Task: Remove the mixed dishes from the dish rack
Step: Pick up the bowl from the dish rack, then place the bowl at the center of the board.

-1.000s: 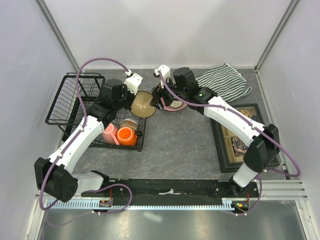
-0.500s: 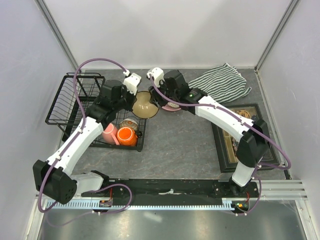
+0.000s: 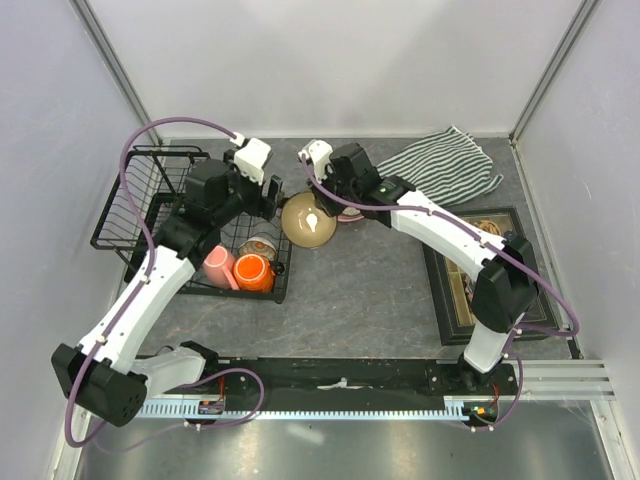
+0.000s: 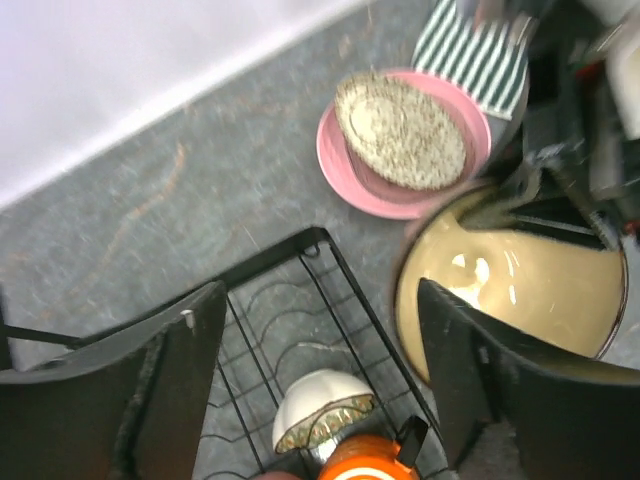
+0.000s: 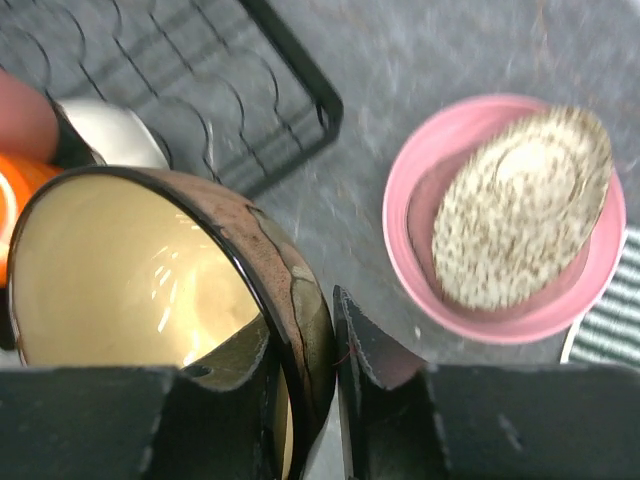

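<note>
My right gripper moves toward the dark box and down next to release the tan-brown bowl there, since the tabletop beside the pink plate (image 5: pixel 410 260) is bare.
The tan-brown bowl (image 3: pixel 308 220) hangs just right of the dish rack (image 3: pixel 140 195), and my right gripper (image 5: pixel 322 350) is shut on its rim (image 5: pixel 290 300). My left gripper (image 4: pixel 320 330) stands open over the rack's corner (image 4: pixel 318 240), apart from the bowl (image 4: pixel 520 290). In the rack's tray lie the small floral bowl (image 4: pixel 322 408), the orange mug (image 3: pixel 253 271) and the pink mug (image 3: pixel 218 266). The pink plate (image 5: pixel 410 260) sits on the table with the patterned oval dish (image 5: pixel 520 205) on it; in the top view my right arm hides most of both.
A striped cloth (image 3: pixel 445 165) lies at the back right. A dark compartmented box (image 3: pixel 480 275) sits at the right under my right arm. The rack's taller basket (image 3: pixel 150 175) stands at the far left by the wall.
My left gripper has opened, let go of the tan-brown bowl and drawn back to the left. My right gripper has shut on the bowl's rim; the bowl has shifted slightly right.
</note>
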Controlling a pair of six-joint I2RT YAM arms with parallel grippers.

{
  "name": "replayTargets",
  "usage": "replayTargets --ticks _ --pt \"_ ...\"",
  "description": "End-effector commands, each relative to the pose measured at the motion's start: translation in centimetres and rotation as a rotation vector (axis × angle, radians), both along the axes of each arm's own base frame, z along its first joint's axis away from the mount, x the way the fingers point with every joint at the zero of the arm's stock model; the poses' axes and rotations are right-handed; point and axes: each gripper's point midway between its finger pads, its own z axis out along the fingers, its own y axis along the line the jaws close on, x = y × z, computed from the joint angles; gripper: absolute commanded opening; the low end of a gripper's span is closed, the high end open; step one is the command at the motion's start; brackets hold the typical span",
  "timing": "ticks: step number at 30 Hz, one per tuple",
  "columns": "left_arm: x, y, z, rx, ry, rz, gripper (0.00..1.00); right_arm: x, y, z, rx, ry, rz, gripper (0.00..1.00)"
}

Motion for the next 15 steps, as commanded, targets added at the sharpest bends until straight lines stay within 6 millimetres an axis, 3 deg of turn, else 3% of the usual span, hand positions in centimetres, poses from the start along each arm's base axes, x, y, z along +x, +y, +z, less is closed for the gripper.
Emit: replayTargets --ticks 1,6,15 --pt "0.2 0.3 6.0 -0.024 -0.160 -0.012 0.87 1.8 -1.9 2.3 0.046 -0.038 -0.044 0.00" --pt "-1.0 -0.3 5.7 0.070 -0.175 -0.130 0.88 2.4 -5.6 0.9 -0.022 0.018 -0.076 0.00" --pt "-3.3 -0.8 1.2 0.208 -0.110 -0.297 0.88 2.6 -13.5 -4.0 -0.115 0.174 -0.110 0.00"
